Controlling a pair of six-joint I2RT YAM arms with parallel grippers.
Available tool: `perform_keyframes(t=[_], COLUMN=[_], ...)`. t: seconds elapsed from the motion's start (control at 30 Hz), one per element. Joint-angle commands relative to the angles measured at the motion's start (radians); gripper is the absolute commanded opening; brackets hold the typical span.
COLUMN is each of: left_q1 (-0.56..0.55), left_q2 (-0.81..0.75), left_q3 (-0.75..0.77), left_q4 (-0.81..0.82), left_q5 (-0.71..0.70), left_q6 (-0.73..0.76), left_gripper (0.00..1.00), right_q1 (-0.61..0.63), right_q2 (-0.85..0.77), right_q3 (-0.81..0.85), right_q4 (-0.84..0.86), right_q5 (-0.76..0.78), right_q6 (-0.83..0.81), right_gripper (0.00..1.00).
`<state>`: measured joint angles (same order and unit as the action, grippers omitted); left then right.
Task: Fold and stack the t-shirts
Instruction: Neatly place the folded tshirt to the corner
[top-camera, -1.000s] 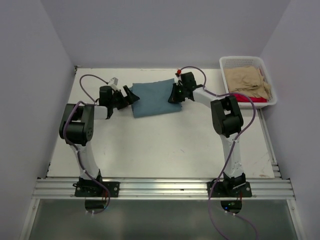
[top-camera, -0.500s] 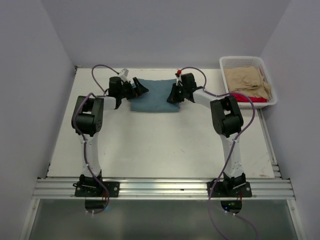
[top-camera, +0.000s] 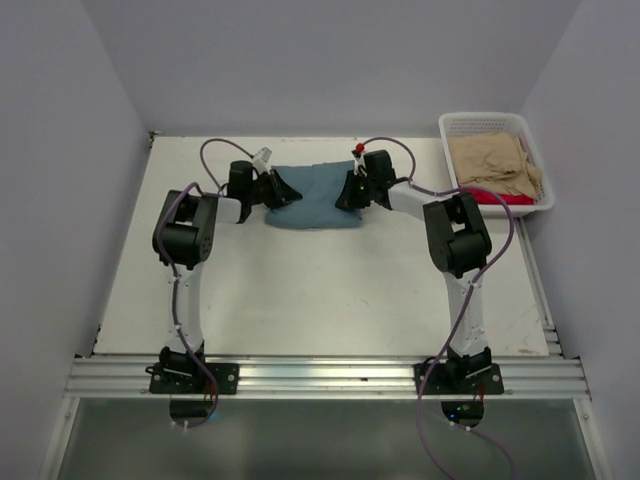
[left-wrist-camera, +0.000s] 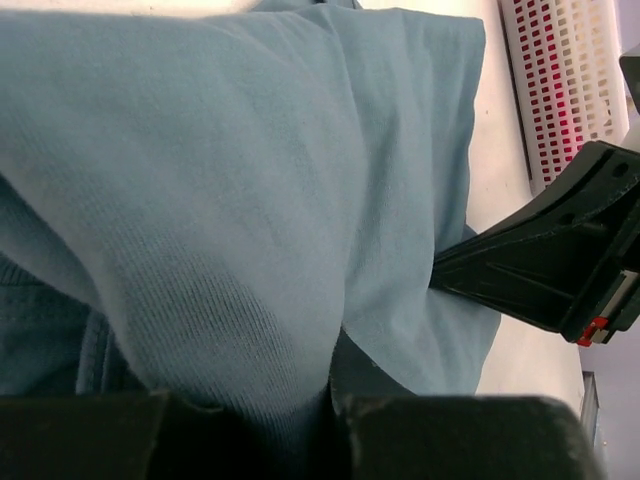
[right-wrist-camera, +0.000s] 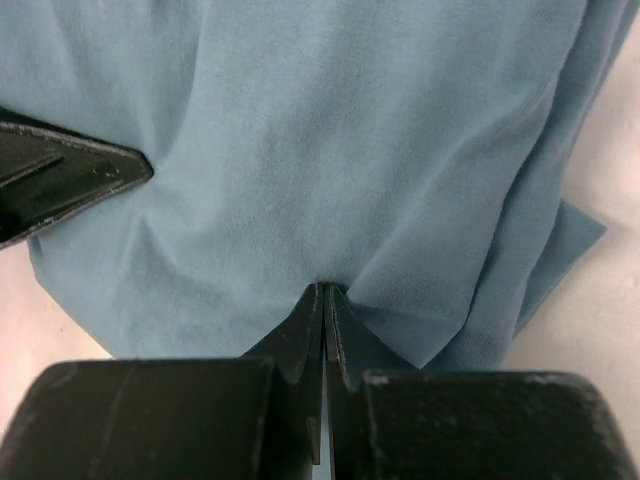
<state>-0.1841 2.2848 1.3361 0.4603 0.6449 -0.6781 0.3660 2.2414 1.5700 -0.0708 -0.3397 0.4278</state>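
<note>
The left gripper should next bring the blue t-shirt (top-camera: 315, 197) onto the bare far corner of the table, to the gripper's left in the top view, and let go of the t-shirt there.
A blue t-shirt (top-camera: 315, 197) lies folded at the back middle of the table, held at both ends. My left gripper (top-camera: 283, 192) is at its left edge; in the left wrist view the blue t-shirt (left-wrist-camera: 250, 150) bunches down between the closed jaws of my left gripper (left-wrist-camera: 335, 395). At the right edge my right gripper (top-camera: 350, 192) is shut, and in the right wrist view its fingertips (right-wrist-camera: 325, 292) pinch a pucker of the blue t-shirt (right-wrist-camera: 350, 120). Each wrist view shows the other arm's black fingers (left-wrist-camera: 530, 270) (right-wrist-camera: 60, 180) across the cloth.
A white basket (top-camera: 495, 118) stands at the back right corner, holding a crumpled beige t-shirt (top-camera: 495, 160) over a red one (top-camera: 502, 198). Pale grey walls close in the table on the left, back and right.
My left arm swung toward the back and right, reached the shirt's left edge and closed on it. The shirt now lies squarer. My right gripper kept its hold.
</note>
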Motion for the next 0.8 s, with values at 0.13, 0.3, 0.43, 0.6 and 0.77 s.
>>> perform_keyframes(t=[0.13,0.3,0.43,0.6,0.77], left_q1=[0.011,0.058,0.116,0.182,0.290], left_q2=[-0.160,-0.310,-0.361,-0.366,-0.347], left_q3=[-0.110,-0.210,-0.256,-0.324,-0.376], left_q4=[-0.005,0.032,0.041,0.067,0.120], left_q5=[-0.050,-0.210,-0.330,-0.447,-0.543], left_q6=[-0.029,-0.077,-0.133,-0.266,-0.415], left_gripper=[0.00,0.00,0.00,0.00,0.00], right_q1=[0.010,0.011,0.019,0.025,0.033], right_q2=[-0.242,-0.489,-0.612,-0.736,-0.842], right_q3=[-0.180,-0.287,-0.384,-0.479,-0.551], right_q4=[-0.034,-0.023,-0.061,-0.101,-0.144], right_q5=[0.007,0.030,0.065,0.093,0.102], right_q6=[-0.040,-0.024,-0.037,-0.041,-0.043], right_gripper=[0.00,0.00,0.00,0.00,0.00])
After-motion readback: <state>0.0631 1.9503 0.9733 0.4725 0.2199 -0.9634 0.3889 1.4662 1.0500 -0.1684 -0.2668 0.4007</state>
